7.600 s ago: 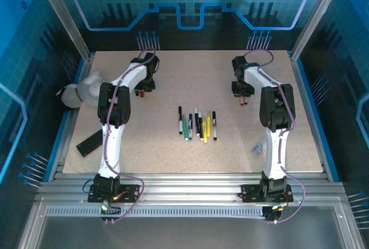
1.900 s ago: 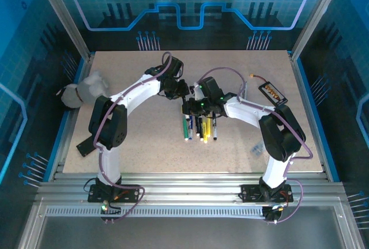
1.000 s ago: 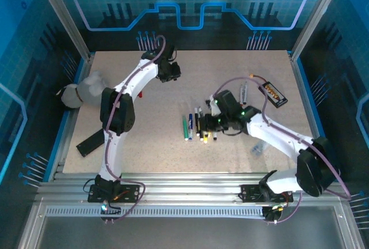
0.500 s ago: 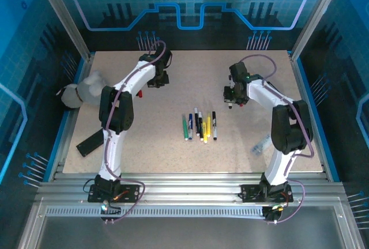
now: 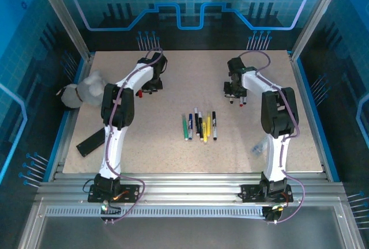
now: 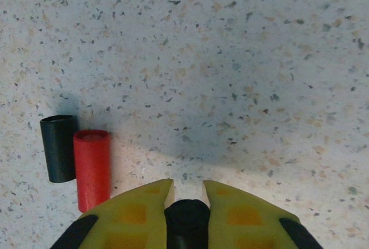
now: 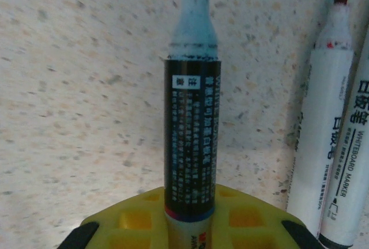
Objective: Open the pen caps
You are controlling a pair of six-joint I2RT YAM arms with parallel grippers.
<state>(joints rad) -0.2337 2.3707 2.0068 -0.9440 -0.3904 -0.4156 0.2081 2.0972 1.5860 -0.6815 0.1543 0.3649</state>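
Observation:
The right gripper moves down to the bare tabletop [image 5: 236, 101] beside the red-tipped marker next and releases the black-labelled pen, its cap already off, since that spot lies below.
My left gripper [image 6: 188, 188] is shut on a black pen cap [image 6: 185, 221], held just above the table. To its left a red cap [image 6: 92, 168] and another black cap [image 6: 57, 148] lie side by side. In the top view this gripper [image 5: 151, 86] hovers far left, by the red cap [image 5: 140, 93]. My right gripper [image 7: 190, 196] is shut on a black-labelled marker pen [image 7: 191, 116] with a bare black tip; it hangs right of centre. Several capped pens [image 5: 199, 125] lie in a row at the table's centre.
Two uncapped white markers [image 7: 323, 134] lie just right of the held pen, one with a red tip. A flat black device [image 5: 91, 142] sits at the near left, a grey-white plush toy [image 5: 83, 90] at the left edge, and a small clear item [image 5: 258, 147] at the right.
The right arm has swung from the pen row to the right, carrying the pen. The left gripper has drifted toward the near left, close to the loose caps.

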